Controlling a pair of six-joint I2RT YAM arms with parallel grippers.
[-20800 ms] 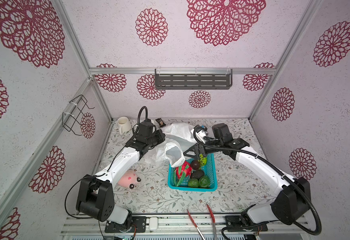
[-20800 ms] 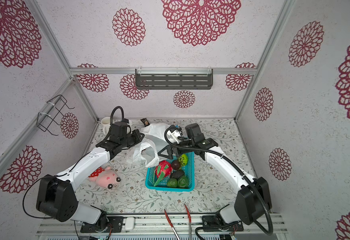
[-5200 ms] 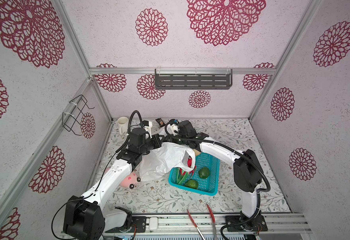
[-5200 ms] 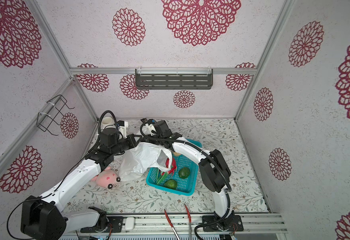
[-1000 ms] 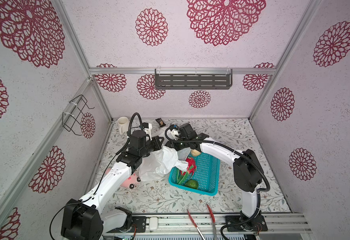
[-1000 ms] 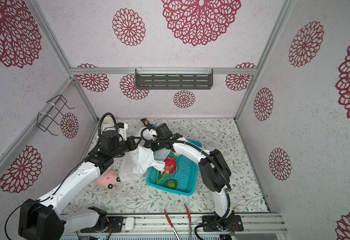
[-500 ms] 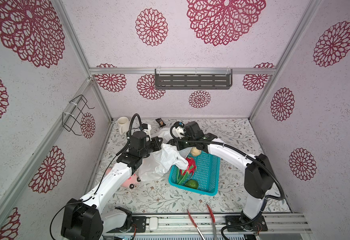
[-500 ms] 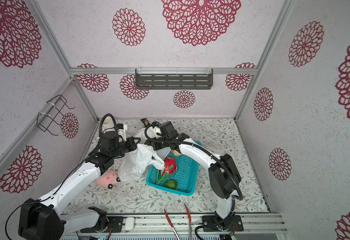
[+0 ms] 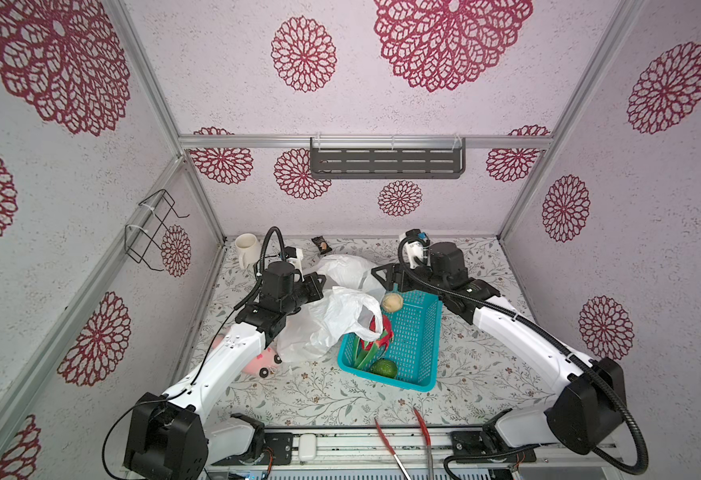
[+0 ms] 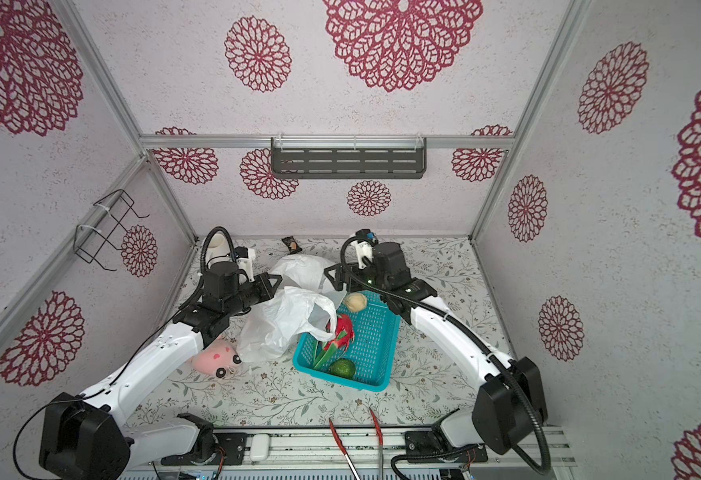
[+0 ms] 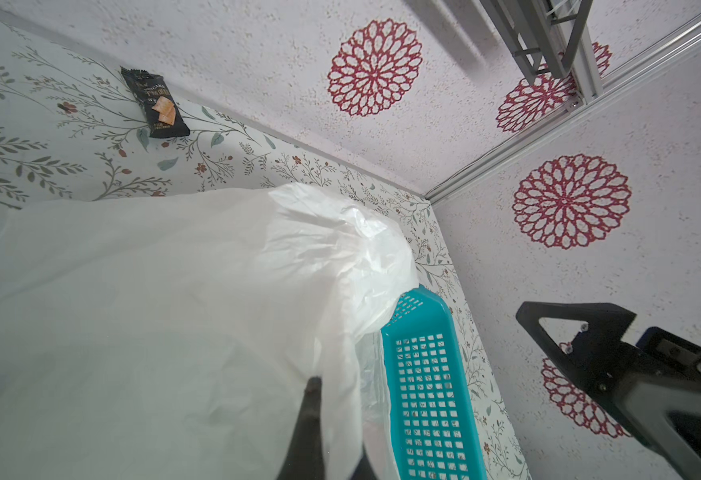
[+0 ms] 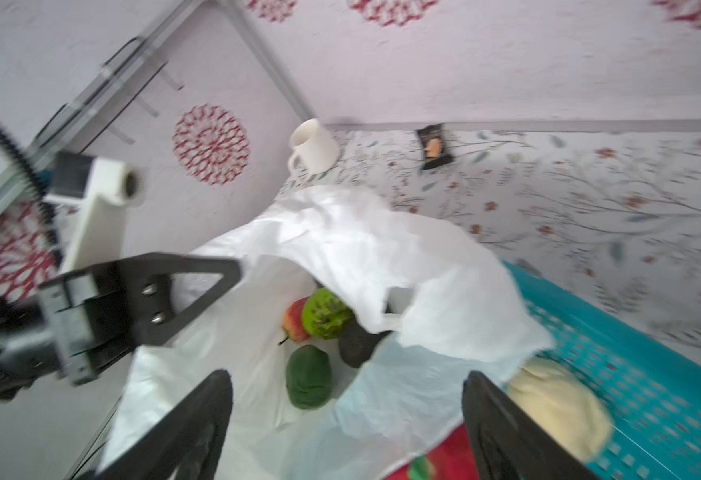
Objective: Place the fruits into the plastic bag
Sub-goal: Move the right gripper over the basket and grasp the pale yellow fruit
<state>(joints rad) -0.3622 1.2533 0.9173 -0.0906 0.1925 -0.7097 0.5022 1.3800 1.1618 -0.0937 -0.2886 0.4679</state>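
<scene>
The pale round fruit (image 9: 392,303) is the nearest one outside the bag. My right gripper should next move away from the bag's opening, go down into the far end of the basket and close around that fruit.
The white plastic bag (image 9: 324,320) (image 10: 276,322) lies crumpled left of the teal basket, its mouth facing the basket. My left gripper (image 9: 319,286) (image 11: 328,419) is shut on the bag's upper edge and holds it up. My right gripper (image 9: 382,276) (image 12: 346,395) hangs open and empty above the bag mouth, at the basket's far corner. In the right wrist view a green fruit (image 12: 309,376), a bumpy green one (image 12: 326,313), a red one (image 12: 295,322) and a dark one (image 12: 355,343) lie inside the bag. The dragon fruit (image 9: 378,332), a green fruit (image 9: 383,368) and a pale round fruit (image 9: 391,302) remain in the basket.
The teal perforated basket (image 9: 428,386) (image 10: 365,384) stands at mid-table. A pink plush toy (image 9: 263,359) lies by the left forearm. A white mug (image 9: 245,247) and a dark snack packet (image 9: 322,244) sit at the back. Red tongs (image 9: 390,444) rest on the front rail.
My right gripper has opened wide and drawn back from the bag mouth toward the back right. The left gripper still holds the bag edge in place.
</scene>
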